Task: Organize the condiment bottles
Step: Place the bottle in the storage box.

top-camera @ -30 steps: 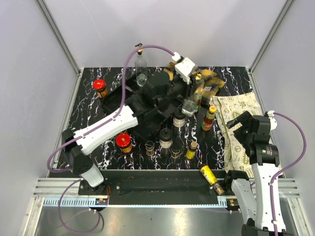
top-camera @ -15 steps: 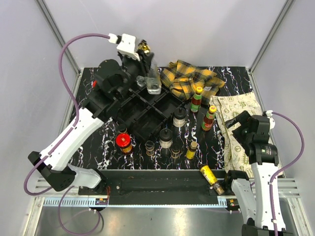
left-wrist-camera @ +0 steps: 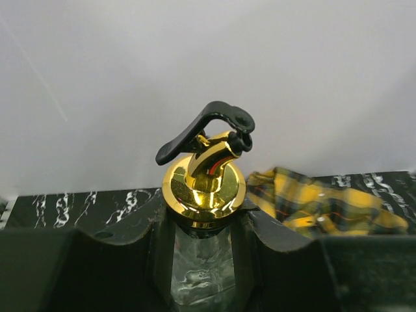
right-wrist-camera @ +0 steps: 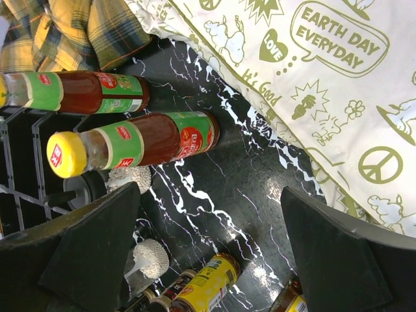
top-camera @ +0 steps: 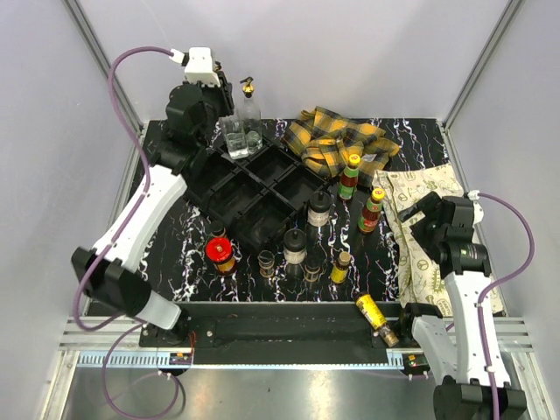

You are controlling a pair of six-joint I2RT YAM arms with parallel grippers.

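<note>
The left gripper should lower next, ease toward the second gold-spouted bottle and release its own bottle in the tray's back corner (top-camera: 237,157), because the matching bottle already stands there.
My left gripper (top-camera: 229,127) is at the back left corner, shut on a clear gold-spouted glass bottle (top-camera: 234,140). In the left wrist view that bottle (left-wrist-camera: 203,188) stands upright between my fingers (left-wrist-camera: 123,227). A second gold-spouted bottle (top-camera: 249,112) stands just right of it. My right gripper (top-camera: 429,219) is open and empty above the table's right side. In the right wrist view it (right-wrist-camera: 214,253) hangs over bare table beside two yellow-capped sauce bottles (right-wrist-camera: 130,146). Black-capped shakers (top-camera: 320,207), a red-lidded jar (top-camera: 219,251) and small bottles (top-camera: 312,267) stand in front of the tray.
The black divided tray (top-camera: 254,188) lies left of centre. A yellow plaid cloth (top-camera: 337,140) lies at the back. A white printed cloth (top-camera: 437,236) covers the right side. One yellow-labelled bottle (top-camera: 376,315) lies on its side at the front edge.
My left arm has swung from the tray's right side to the back left corner, carrying the glass bottle. It is now held in the air beside the other gold-spouted bottle. The right gripper barely moved.
</note>
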